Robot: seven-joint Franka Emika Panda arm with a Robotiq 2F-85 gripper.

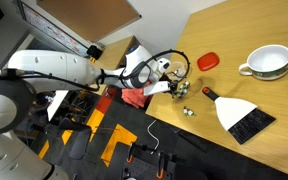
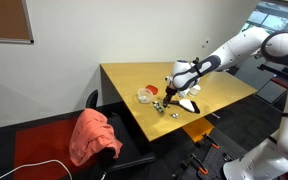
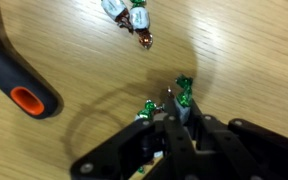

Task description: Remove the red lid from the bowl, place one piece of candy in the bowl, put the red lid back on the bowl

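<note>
Next, my gripper rises and carries the candy over the bowl's open top (image 2: 145, 94), then lowers and releases it, as the small clear bowl stands uncovered near the red lid.
In the wrist view my gripper (image 3: 167, 108) is shut on a piece of candy (image 3: 183, 92) with green twisted wrapper ends, held a little above the wooden table. Several loose candies (image 3: 136, 18) lie farther off on the wood. The red lid (image 1: 207, 61) lies flat on the table, off the bowl, beyond my gripper (image 1: 174, 88). In an exterior view the small clear bowl (image 2: 144, 96) stands uncovered near the red lid (image 2: 152, 89), next to my gripper (image 2: 174, 88). The bowl does not show in the wrist view.
A black brush handle with an orange hole (image 3: 24, 88) lies left of the jaws. A white dustpan with a black brush (image 1: 242, 115) sits near the table's front edge. The large white bowl (image 1: 267, 63) stands farther along. A red cloth (image 2: 94, 135) drapes a chair beside the table.
</note>
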